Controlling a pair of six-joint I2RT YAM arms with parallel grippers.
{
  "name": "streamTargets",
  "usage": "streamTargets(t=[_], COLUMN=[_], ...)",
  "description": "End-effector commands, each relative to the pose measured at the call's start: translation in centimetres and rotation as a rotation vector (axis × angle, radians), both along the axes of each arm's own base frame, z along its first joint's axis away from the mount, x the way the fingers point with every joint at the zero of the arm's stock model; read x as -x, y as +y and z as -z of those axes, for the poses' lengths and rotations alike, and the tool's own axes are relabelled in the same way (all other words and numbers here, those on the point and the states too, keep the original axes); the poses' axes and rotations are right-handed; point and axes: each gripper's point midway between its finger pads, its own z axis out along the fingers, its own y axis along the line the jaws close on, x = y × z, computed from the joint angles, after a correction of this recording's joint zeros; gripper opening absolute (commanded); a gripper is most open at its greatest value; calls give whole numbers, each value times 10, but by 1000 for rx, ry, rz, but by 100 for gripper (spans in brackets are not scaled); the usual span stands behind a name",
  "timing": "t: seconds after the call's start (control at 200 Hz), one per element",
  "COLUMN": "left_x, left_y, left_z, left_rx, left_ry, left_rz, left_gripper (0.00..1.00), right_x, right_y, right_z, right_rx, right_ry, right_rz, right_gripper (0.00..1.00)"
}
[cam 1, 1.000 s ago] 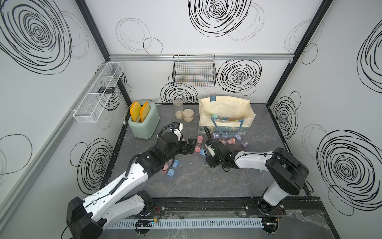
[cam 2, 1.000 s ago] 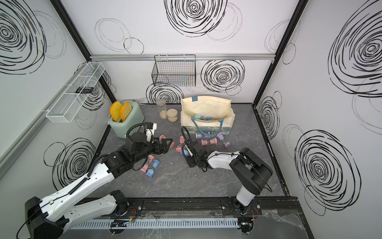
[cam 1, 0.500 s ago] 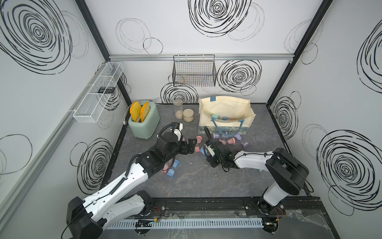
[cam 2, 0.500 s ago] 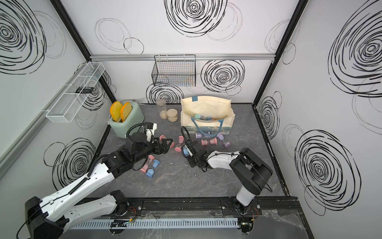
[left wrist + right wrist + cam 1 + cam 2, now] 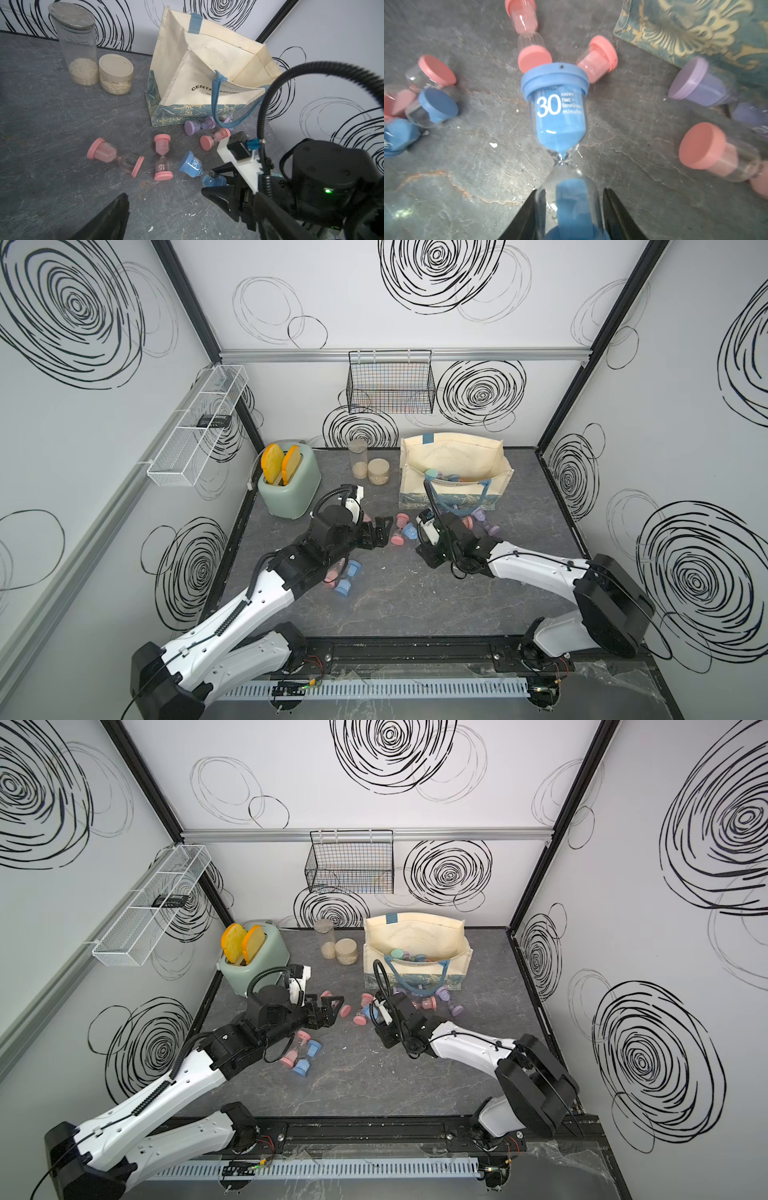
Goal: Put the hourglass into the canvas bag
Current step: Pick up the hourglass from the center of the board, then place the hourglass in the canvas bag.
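My right gripper should next move up and outward, then down into the bag's opening (image 5: pixel 452 467) to let go of the blue hourglass (image 5: pixel 409 531), because the bag's near rim is higher than the hourglass.
A blue hourglass (image 5: pixel 558 108) marked "30" lies low by the dark tabletop, and my right gripper (image 5: pixel 569 207) is shut on its near glass bulb. In both top views the blue hourglass (image 5: pixel 409 531) (image 5: pixel 368 1011) sits in front of the cream canvas bag (image 5: pixel 453 460) (image 5: pixel 415 936). The bag stands open with blue handles and several hourglasses inside. My left gripper (image 5: pixel 384 531) is open and holds nothing, just left of a pink hourglass (image 5: pixel 398 529). The left wrist view shows the bag (image 5: pixel 207 62), the blue hourglass (image 5: pixel 191 164) and both left fingers (image 5: pixel 116 214).
Pink and purple hourglasses (image 5: pixel 482 516) lie before the bag, and a pink and blue pair (image 5: pixel 345 576) lies by my left forearm. A green toaster (image 5: pixel 291 485) and two jars (image 5: pixel 359 458) stand at the back. A black wire basket (image 5: pixel 390 385) hangs on the rear wall.
My right gripper has closed on the blue hourglass. My left arm has stayed nearly where it was while the right arm has moved, and the left gripper remains open.
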Motion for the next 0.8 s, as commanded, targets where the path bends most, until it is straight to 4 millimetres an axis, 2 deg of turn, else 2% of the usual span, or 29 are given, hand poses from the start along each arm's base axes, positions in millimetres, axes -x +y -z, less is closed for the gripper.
streamTargets(t=[0.0,0.265,0.38,0.58,0.67,0.795], left_x=[-3,-8,-11,-17,-19,-21], left_y=[6,2,-6,-22,-28,-37], left_z=[-26,-50,-57,-62,-60,-58], left_rx=[23,45,65,90,92,98], left_ry=[-56,-97,-102,-97,-86,-75], left_rz=[-17,-3,23,69,89,120], left_gripper=[96,96,96,96,96,96], right_x=[-12,-43,-62,-103,-122,-149], right_y=[-3,-32,-49,-79,-90,-100], right_z=[-50,-144,-171,-187,-184,-171], right_rx=[-78,-209,-226,-186,-172,-141], right_ry=[-48,-218,-255,-268,-256,-208], right_rz=[33,132,184,276,304,337], right_gripper=[29,30,31,32,33,36])
